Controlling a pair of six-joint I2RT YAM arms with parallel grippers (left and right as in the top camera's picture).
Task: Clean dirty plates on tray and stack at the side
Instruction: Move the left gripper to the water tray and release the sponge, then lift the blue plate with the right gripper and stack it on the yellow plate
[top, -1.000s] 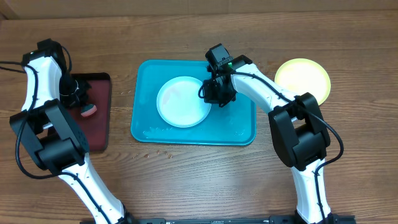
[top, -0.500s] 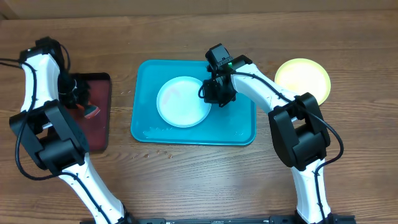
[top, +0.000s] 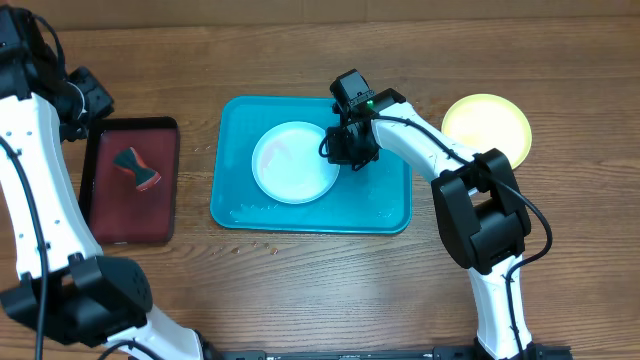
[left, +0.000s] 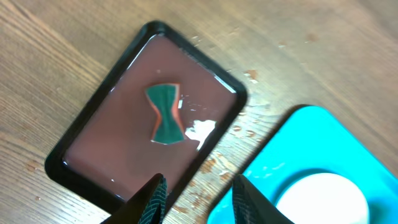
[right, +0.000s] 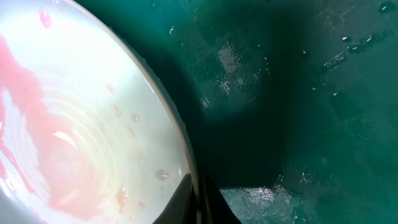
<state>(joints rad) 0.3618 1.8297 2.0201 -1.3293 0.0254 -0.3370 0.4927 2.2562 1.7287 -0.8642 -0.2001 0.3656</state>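
The right gripper lifts next, carries the white plate to its right in the overhead view, over the yellow-green plate to stack on, lowers and releases.
A white plate with faint red smears lies on the teal tray. My right gripper is shut on the plate's right rim; the right wrist view shows the rim pinched between the fingers. A yellow-green plate sits on the table right of the tray. The mint-blue plate is out of view. My left gripper is open and empty, raised near the back edge of the dark-red tray.
A small dark-red, black-rimmed tray with water in it stands at the left and holds a green-and-red sponge, also in the left wrist view. Water drops lie on the wood between the trays.
My left arm has lifted up and away from the dark-red tray, leaving the sponge lying in it. The right gripper and the white plate have not moved.
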